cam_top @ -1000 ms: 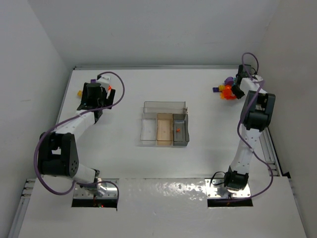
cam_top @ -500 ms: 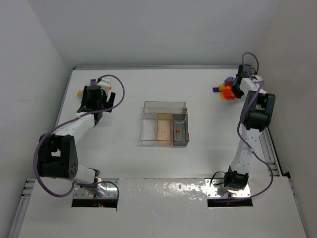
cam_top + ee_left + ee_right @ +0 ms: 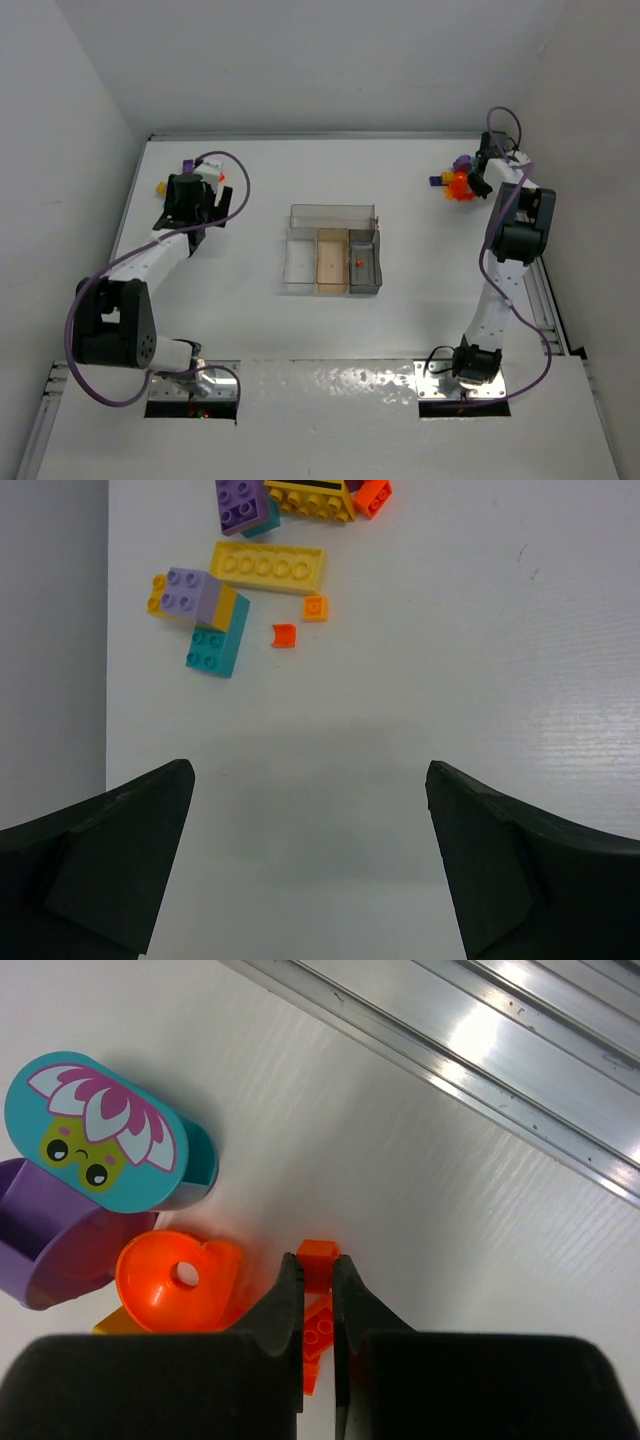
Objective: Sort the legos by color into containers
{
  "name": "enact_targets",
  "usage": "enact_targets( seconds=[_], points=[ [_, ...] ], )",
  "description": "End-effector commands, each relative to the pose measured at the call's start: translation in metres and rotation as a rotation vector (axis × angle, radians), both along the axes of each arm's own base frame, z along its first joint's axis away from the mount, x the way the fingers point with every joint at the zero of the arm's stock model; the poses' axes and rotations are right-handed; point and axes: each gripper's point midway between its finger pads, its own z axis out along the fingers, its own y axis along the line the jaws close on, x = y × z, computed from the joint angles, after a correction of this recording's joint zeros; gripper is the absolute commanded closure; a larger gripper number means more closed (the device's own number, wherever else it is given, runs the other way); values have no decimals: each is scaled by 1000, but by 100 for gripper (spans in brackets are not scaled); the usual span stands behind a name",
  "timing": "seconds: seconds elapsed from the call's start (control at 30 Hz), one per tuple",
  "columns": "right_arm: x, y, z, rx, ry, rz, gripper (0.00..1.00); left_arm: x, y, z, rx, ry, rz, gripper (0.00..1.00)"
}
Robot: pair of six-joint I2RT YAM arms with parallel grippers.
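Note:
My right gripper will next lift the small orange-red lego point(image 3: 320, 1250) and carry it back toward the clear tray point(image 3: 332, 212), over the tray's grey section, because an orange piece already lies there.
My right gripper point(image 3: 317, 1265) is shut on a small orange-red lego point(image 3: 320, 1250) at the table's far right. Beside it lie a round orange piece point(image 3: 178, 1280), a teal piece with a flower face point(image 3: 100, 1130) and a purple piece point(image 3: 40, 1245). My left gripper point(image 3: 308, 770) is open and empty over bare table, short of a lego cluster: a long yellow brick point(image 3: 268, 567), a purple-yellow-teal stack point(image 3: 205, 615) and two tiny orange pieces point(image 3: 284, 635). The clear tray point(image 3: 332, 212) sits mid-table, with one orange piece point(image 3: 358, 261) in its grey compartment.
An aluminium rail point(image 3: 470, 1050) runs along the table edge just beyond the right pile point(image 3: 455, 182). The left pile point(image 3: 187, 164) lies close to the left wall. More purple and orange bricks point(image 3: 372, 495) lie at the top of the left wrist view.
My left wrist has shifted slightly, uncovering a purple brick behind it in the top view. The right arm has not visibly moved.

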Motion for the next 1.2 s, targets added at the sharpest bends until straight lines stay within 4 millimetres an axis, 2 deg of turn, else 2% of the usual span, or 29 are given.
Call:
enact_targets(
  seconds=[0.0,0.03,0.1,0.13,0.2,0.23,0.27,0.3,0.33,0.37,0.4,0.43,0.47,0.5,0.57,0.6,0.67,0.7,0.73,0.83,0.87,0.93,1.0,1.17],
  points=[
    [-2,-4,13,-34,2,41,100,1,3,18,-14,-60,12,0],
    [-2,-6,18,-51,2,53,100,1,2,19,-14,-62,8,0],
    [0,-7,42,-115,-7,96,100,2,0,23,-13,-61,-14,1],
    [2,-3,58,-139,-26,124,100,1,-2,28,-7,-58,-31,3],
    [4,1,75,-192,-26,193,100,0,-6,38,-11,-47,-65,3],
    [5,12,81,-194,-35,212,100,-6,-8,39,0,-31,-89,3],
    [4,13,100,-241,-46,240,100,-11,-10,32,-3,-13,-109,3],
    [1,15,109,-279,-39,266,100,-17,-10,30,0,-6,-109,3],
    [-5,27,108,-290,-25,295,100,-21,-9,24,3,4,-105,3],
    [-7,31,130,-313,-70,303,100,-27,-8,18,5,20,-101,3],
    [-9,38,136,-322,-80,334,100,-33,-7,11,0,25,-87,3],
    [-17,55,128,-318,-66,382,100,-36,-5,9,-4,24,-74,3],
    [-16,66,136,-331,-99,421,100,-43,-1,1,-2,34,-43,3],
    [-23,96,143,-343,-115,553,100,-44,1,4,-17,8,-15,3],
    [-27,134,153,-399,-136,732,100,-53,2,-3,-23,10,0,3],
    [-40,175,155,-370,-170,878,100,-55,0,-1,-33,-7,-4,3],
    [-56,216,153,-328,-205,1037,100,-60,0,-7,-39,-5,-5,3],
    [-67,234,162,-304,-243,1091,100,-60,0,-6,-44,-22,0,3],
    [-85,264,148,-230,-253,1186,100,-61,1,-6,-42,-29,11,3],
    [-125,313,142,-113,-299,1322,100,-65,4,-10,-47,-45,33,3],
    [-142,329,131,-89,-281,1367,100,-62,3,-4,-53,-80,33,3],
    [-159,342,129,-67,-290,1403,100,-63,2,-6,-60,-80,28,3],
    [-179,353,114,-35,-258,1443,100,-64,0,-5,-68,-88,20,3],
    [-206,367,94,-15,-191,1517,100,-63,-1,0,-70,-104,13,3]
  ],
)
